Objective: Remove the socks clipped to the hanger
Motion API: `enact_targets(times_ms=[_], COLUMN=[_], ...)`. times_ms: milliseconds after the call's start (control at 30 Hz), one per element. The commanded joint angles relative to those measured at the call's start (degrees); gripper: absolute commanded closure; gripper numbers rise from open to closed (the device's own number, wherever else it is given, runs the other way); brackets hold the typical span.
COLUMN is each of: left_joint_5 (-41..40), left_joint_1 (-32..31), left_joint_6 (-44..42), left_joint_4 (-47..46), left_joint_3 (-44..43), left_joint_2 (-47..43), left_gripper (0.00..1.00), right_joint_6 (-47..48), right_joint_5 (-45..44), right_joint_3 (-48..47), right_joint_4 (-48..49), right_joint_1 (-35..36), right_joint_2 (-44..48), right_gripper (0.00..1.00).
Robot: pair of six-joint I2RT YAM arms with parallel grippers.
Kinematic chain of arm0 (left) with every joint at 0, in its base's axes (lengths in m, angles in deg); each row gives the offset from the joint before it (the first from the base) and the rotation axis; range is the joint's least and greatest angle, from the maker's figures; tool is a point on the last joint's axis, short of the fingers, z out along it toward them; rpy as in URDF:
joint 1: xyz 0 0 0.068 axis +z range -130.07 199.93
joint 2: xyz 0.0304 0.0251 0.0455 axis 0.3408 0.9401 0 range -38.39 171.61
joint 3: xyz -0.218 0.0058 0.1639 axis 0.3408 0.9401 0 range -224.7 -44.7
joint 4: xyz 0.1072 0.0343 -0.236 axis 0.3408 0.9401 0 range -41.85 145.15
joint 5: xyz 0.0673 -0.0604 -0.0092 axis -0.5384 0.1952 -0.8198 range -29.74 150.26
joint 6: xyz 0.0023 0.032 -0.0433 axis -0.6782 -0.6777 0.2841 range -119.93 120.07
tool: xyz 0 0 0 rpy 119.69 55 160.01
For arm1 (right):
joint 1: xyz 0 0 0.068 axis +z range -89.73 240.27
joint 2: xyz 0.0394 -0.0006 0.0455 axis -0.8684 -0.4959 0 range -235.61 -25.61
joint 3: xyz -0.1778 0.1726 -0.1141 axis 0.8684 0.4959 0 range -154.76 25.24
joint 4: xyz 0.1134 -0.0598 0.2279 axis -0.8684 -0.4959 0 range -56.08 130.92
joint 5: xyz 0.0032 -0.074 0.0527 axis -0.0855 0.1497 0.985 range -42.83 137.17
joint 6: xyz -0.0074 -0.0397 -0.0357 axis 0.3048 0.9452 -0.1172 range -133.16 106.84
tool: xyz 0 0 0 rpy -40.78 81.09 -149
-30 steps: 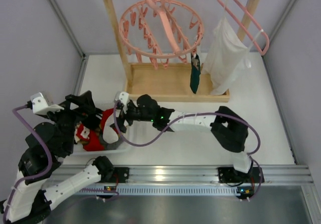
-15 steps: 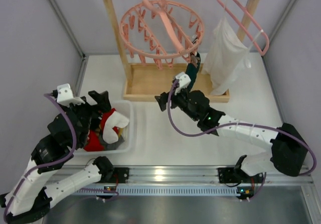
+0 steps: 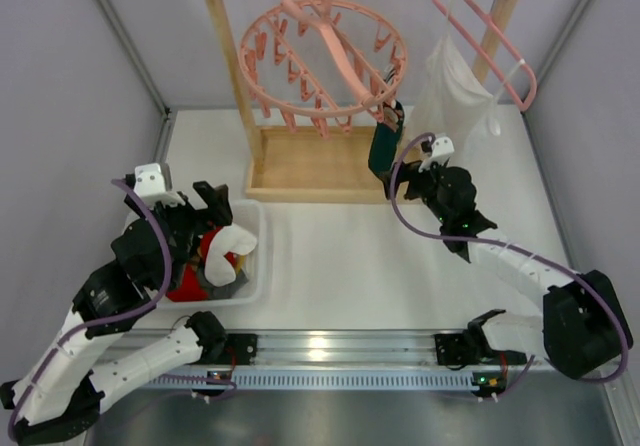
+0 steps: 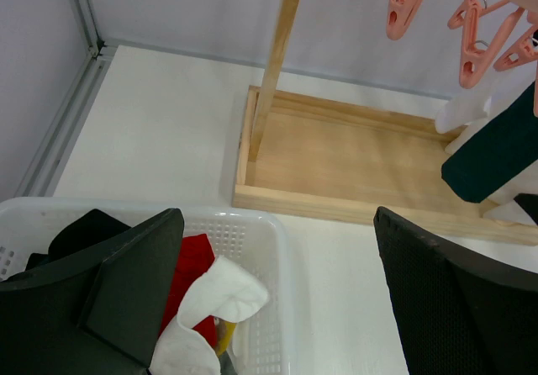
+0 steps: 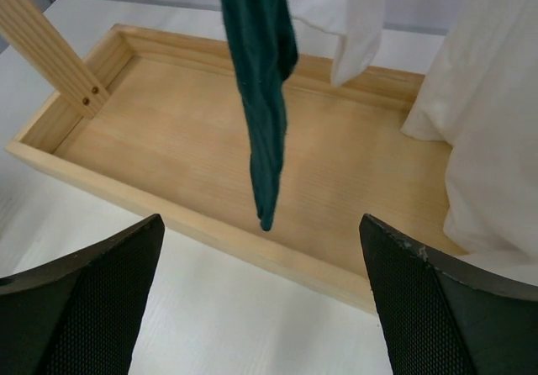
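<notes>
I need to move my right gripper outward next, until its open fingers are around the teal sock's lower end (image 3: 379, 166) (image 5: 267, 200), because that end of the sock hangs free just past the fingers.
The round pink hanger (image 3: 322, 61) hangs from the wooden rack's top bar, with its clips (image 4: 403, 5) dangling empty. One dark teal sock (image 3: 383, 146) is clipped at its front right and hangs straight down over the rack's base. My right gripper (image 3: 398, 171) is open just in front of it. In the right wrist view the teal sock (image 5: 262, 89) ends level with the wide gap of the right gripper (image 5: 261, 224), untouched. My left gripper (image 3: 215, 206) is open and empty above the basket. White (image 4: 214, 308), red (image 4: 193, 266) and black (image 4: 84, 232) socks lie there.
The white basket (image 3: 262, 236) stands at the near left. The wooden rack base (image 5: 353, 182) is a shallow tray with raised edges. A large white garment (image 3: 450, 106) on a plain pink hanger (image 3: 500, 56) hangs just right of the teal sock. Grey walls close in both sides.
My right arm has swung from the basket over to the rack, up to the teal sock. A white sock now lies on top in the basket. The left gripper shifted slightly.
</notes>
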Motion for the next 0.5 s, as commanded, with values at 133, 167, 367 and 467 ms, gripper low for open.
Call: enact_targets(times_ms=[133,167,367,467], left_joint_5=[0.7,0.8,2.0,2.2], left_joint_1=[0.0,0.0,0.0,0.0], left_joint_6=[-1.9,-1.9,-2.4,-2.5], left_joint_4=[-1.0,-1.0,-0.9,-1.0], left_joint_3=[0.8,0.9,0.8,0.6], left_joint_2=[1.8,2.2,3.3,3.9], left_gripper=[0.02,0.02,0.02,0.02], right_joint_6=[2.9,3.6,4.8,4.8], right_joint_5=[12.5,13.2,14.0,15.4], right_joint_3=[-5.8,-7.3,-10.4,-11.8], right_joint_4=[7.7,8.1,15.4,17.5], right_joint_1=[-6.2,-6.3,-6.8,-6.9], right_joint_2=[-9.3,-10.4,-18.1,-21.2], right_gripper=[0.15,0.19,0.28,0.49])
